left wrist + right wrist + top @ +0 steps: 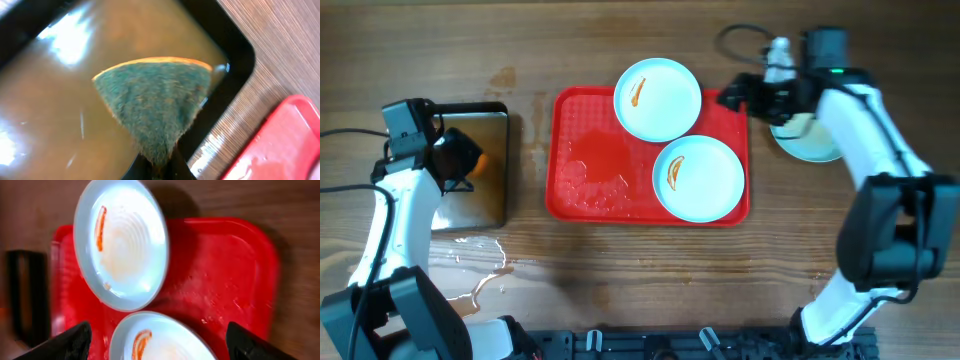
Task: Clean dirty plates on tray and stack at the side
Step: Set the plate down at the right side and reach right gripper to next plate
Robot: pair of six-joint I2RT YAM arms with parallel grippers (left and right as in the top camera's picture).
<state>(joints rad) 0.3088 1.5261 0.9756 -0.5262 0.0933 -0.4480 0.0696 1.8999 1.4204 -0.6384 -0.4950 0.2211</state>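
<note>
My right gripper moves down, open, and toward the left in the overhead view onto the far plate's nearest rim [699, 106] [164, 270] next, because that plate carries an orange smear.
The red tray [590, 170] lies at the table's middle. Two pale plates sit on it, each with an orange smear: one at the far side [657, 98] and one at the near right [699, 178]. A third plate [807, 143] lies on the table right of the tray, partly under my right arm. My right gripper [732, 98] is open and empty above the tray's far right edge. In its wrist view the fingers [162, 337] spread over the near plate [165, 345], with the far plate [122, 240] beyond. My left gripper [460, 160] is shut on a green and orange sponge [155, 105] over the pan.
A dark metal pan [485, 190] with brownish water [45, 115] stands left of the tray. The tray's corner [280, 145] shows beside it. The tray's left half is wet. A water puddle [480, 265] lies on the table in front of the pan.
</note>
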